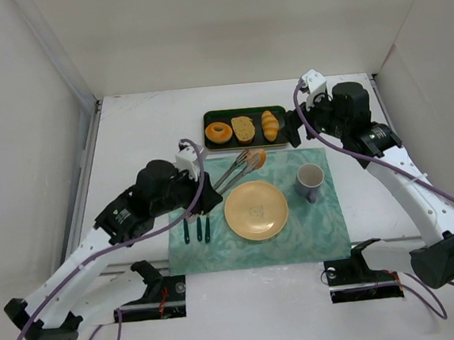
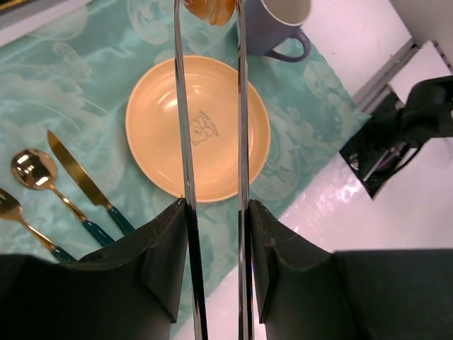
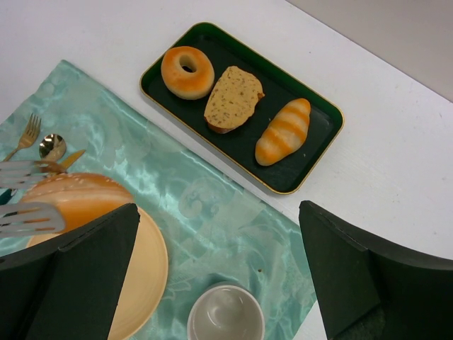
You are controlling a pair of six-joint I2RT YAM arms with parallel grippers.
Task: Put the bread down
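Observation:
Next, my left gripper will move back and down, tong tips over the plate's middle [image 1: 254,210] [image 2: 204,129], and open the tongs to release the bun, as the bun still hangs past the plate's far edge.
My left gripper [image 1: 199,183] is shut on metal tongs [image 1: 231,170]; their arms run between my fingers [image 2: 170,248] in the left wrist view. The tong tips pinch the bread [image 1: 256,159], a small golden-orange bun, held in the air just beyond the far edge of the yellow plate [image 1: 256,210]. The bun shows at the top of the left wrist view [image 2: 210,8] and at the left of the right wrist view [image 3: 71,200]. My right gripper [image 1: 295,126] is open and empty, hovering near the right end of the dark tray [image 1: 281,130].
The tray [image 3: 311,152] holds a donut [image 3: 187,71], a bread slice [image 3: 233,98] and a croissant [image 3: 283,130]. A grey mug [image 1: 310,180] stands right of the plate on the teal mat [image 1: 327,225]. A knife [image 2: 81,180], spoon [image 2: 32,170] and fork [image 2: 10,209] lie left of the plate.

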